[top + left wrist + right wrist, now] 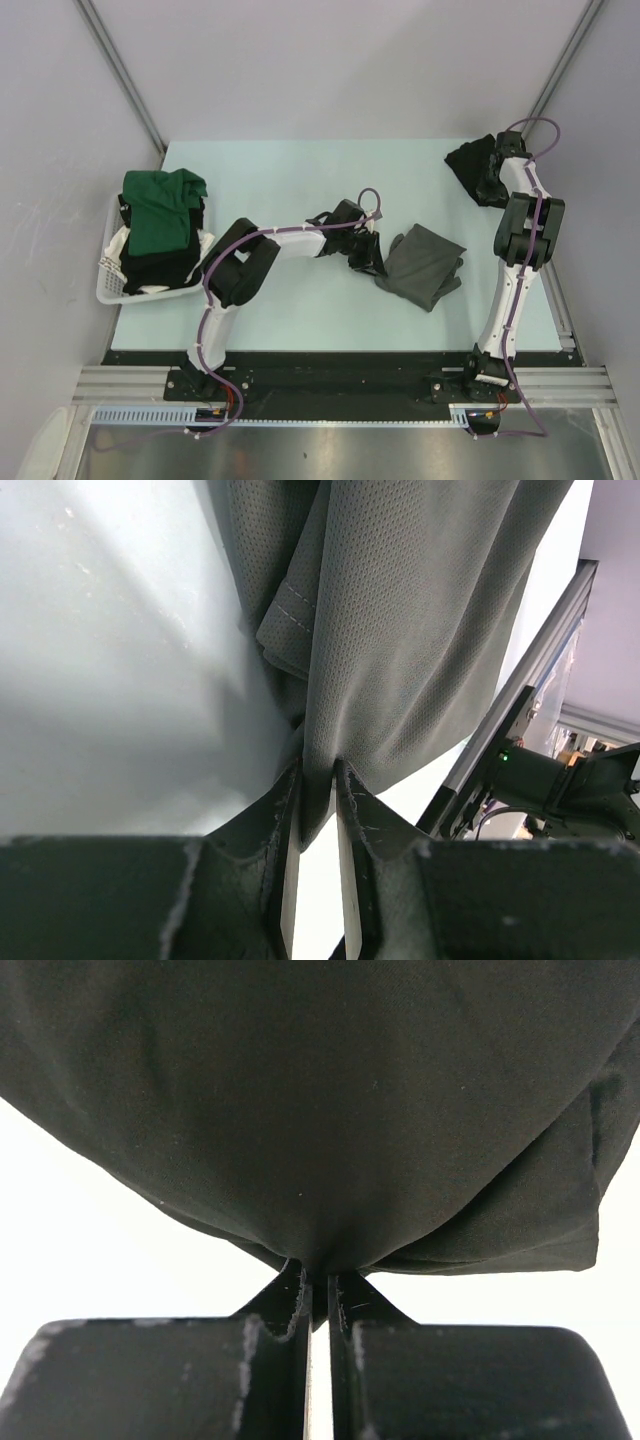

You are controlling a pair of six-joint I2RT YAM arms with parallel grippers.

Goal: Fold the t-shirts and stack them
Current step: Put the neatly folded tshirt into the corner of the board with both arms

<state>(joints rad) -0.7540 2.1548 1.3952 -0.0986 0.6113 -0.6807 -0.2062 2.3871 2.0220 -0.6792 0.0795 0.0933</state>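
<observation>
The black t-shirt [468, 163] crowds the far corner of the tabletop. My right gripper will next drag it back onto bare tabletop beside the grey t-shirt and let it go.
A charcoal grey t-shirt [425, 265] lies bunched on the table's middle right. My left gripper [372, 262] is at its left edge, shut on a fold of it. In the left wrist view the grey t-shirt [400, 630] runs down between the jaws of the left gripper [318, 775]. A black t-shirt [468, 163] sits crumpled at the far right corner, and my right gripper [487, 185] is shut on it. The right wrist view shows the black t-shirt [320, 1110] pinched in the right gripper [318, 1278]. A dark green t-shirt [160, 210] lies heaped in the basket.
The white slatted basket [110, 285] stands at the table's left edge, with dark cloth [155, 270] under the green shirt. Grey walls enclose the table on the left, back and right. A metal rail [520, 690] runs along the right edge.
</observation>
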